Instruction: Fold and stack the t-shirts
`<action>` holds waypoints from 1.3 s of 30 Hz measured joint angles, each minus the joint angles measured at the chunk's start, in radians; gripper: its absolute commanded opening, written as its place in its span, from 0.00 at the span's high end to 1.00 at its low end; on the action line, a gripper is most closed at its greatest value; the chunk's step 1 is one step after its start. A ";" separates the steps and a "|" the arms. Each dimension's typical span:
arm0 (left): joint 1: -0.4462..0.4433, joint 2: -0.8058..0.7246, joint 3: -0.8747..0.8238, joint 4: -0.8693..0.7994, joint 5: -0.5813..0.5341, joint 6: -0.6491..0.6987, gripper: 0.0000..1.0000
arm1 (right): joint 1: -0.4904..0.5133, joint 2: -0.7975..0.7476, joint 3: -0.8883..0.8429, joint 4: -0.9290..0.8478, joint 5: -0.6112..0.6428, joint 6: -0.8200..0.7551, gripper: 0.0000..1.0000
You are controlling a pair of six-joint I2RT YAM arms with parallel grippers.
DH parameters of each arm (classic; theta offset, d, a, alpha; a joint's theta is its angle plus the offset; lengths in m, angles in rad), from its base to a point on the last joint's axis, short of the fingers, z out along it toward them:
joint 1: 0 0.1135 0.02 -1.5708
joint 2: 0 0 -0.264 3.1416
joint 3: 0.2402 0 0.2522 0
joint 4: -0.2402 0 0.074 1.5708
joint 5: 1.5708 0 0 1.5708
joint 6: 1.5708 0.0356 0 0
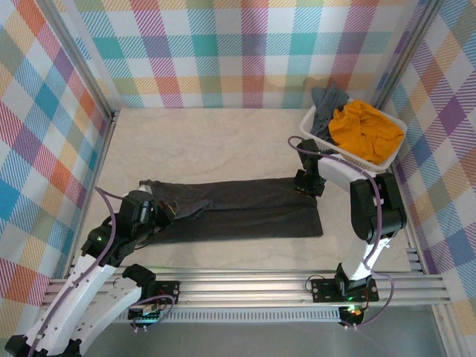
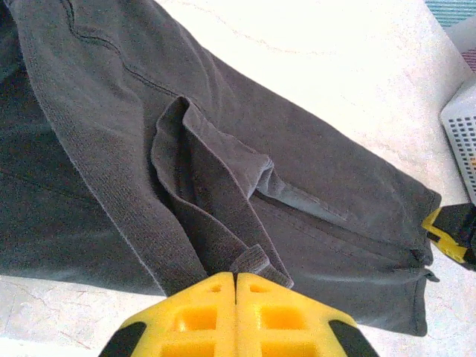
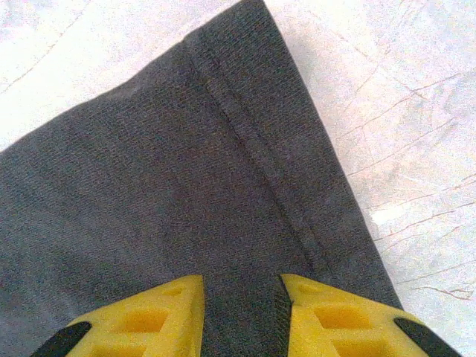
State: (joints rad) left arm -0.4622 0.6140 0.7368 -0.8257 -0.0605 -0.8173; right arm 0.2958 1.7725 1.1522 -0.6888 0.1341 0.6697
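Observation:
The charcoal t-shirt's near edge lies below and back from my left gripper. Next, my left gripper needs to turn as it lowers back to that edge, and let go of the t-shirt's raised fold.
A dark charcoal t-shirt lies as a long folded strip across the front of the table. My left gripper is at its left end, shut on a raised fold of the cloth; the jaws meet at the tip. My right gripper is at the strip's far right corner, its jaws part open just over the dark cloth near the hem, with nothing gripped between them. A mustard-orange t-shirt and a slate grey t-shirt lie in the basket.
The white slatted basket stands at the back right, close behind my right arm; its corner shows in the left wrist view. Plaid walls enclose the table on three sides. A metal rail runs along the near edge.

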 measured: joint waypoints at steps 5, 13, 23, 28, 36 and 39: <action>-0.005 0.035 -0.016 -0.031 -0.077 -0.006 1.00 | 0.000 0.000 0.000 -0.006 0.000 0.000 0.69; -0.006 0.147 -0.094 -0.080 -0.196 -0.068 1.00 | 0.000 0.000 0.000 -0.009 0.000 0.000 0.69; -0.006 0.183 -0.146 -0.057 -0.192 -0.101 1.00 | 0.000 -0.005 0.004 -0.011 -0.001 -0.001 0.69; -0.006 0.183 -0.147 -0.052 -0.188 -0.093 1.00 | 0.000 -0.030 0.004 -0.011 -0.001 -0.004 0.69; -0.007 0.184 -0.142 -0.074 -0.230 -0.082 1.00 | 0.000 -0.057 0.004 -0.012 0.000 -0.004 0.69; -0.007 0.192 -0.136 -0.089 -0.245 -0.083 1.00 | 0.000 -0.058 0.004 -0.012 0.000 -0.004 0.69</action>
State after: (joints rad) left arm -0.4690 0.8055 0.6006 -0.9150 -0.3058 -0.9001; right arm 0.2962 1.7145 1.1561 -0.7006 0.1337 0.6655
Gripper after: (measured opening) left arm 0.049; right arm 0.312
